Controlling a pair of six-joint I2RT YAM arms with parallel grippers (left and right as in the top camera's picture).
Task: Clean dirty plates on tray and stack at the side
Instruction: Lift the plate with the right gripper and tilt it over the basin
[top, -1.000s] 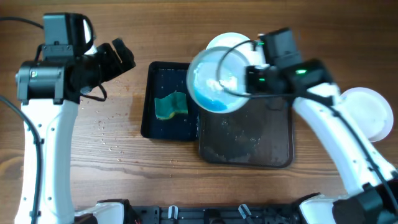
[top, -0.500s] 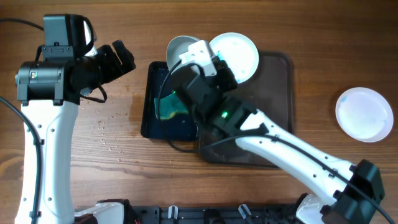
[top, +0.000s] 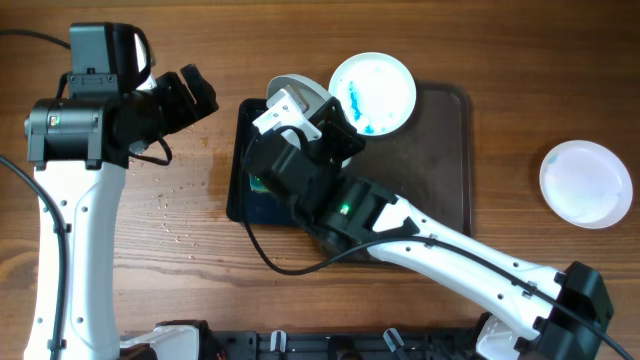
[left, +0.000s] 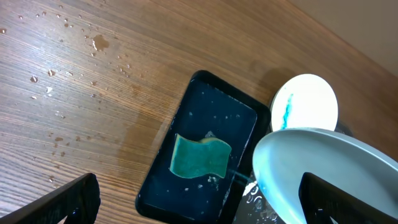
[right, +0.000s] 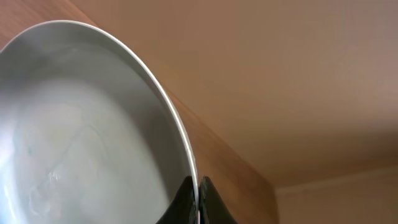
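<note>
The right gripper swings toward the right in the overhead view next, down over the clean white plate (top: 586, 184), and releases, since that plate starts the side stack.
My right gripper (top: 303, 108) is shut on the rim of a pale wet plate (top: 288, 86) and holds it tilted over the small black tray (top: 238, 205). The right wrist view shows the fingers (right: 198, 196) pinching that plate's (right: 81, 137) edge. The plate also shows in the left wrist view (left: 329, 174). A white plate with blue smears (top: 372, 92) lies at the far left of the large dark tray (top: 440, 160). A green sponge (left: 200, 157) lies in the small tray, mostly hidden under my right arm in the overhead view. My left gripper (top: 190, 92) is open and empty, left of the small tray.
A clean white plate (top: 585, 183) lies on the wooden table at the right side. Water drops spot the wood (top: 170, 215) left of the small tray. My right arm crosses over the large tray from the bottom right.
My right arm has swung left with the plate, from above the large tray to above the small black tray, uncovering the blue-smeared plate. The left arm has not moved.
</note>
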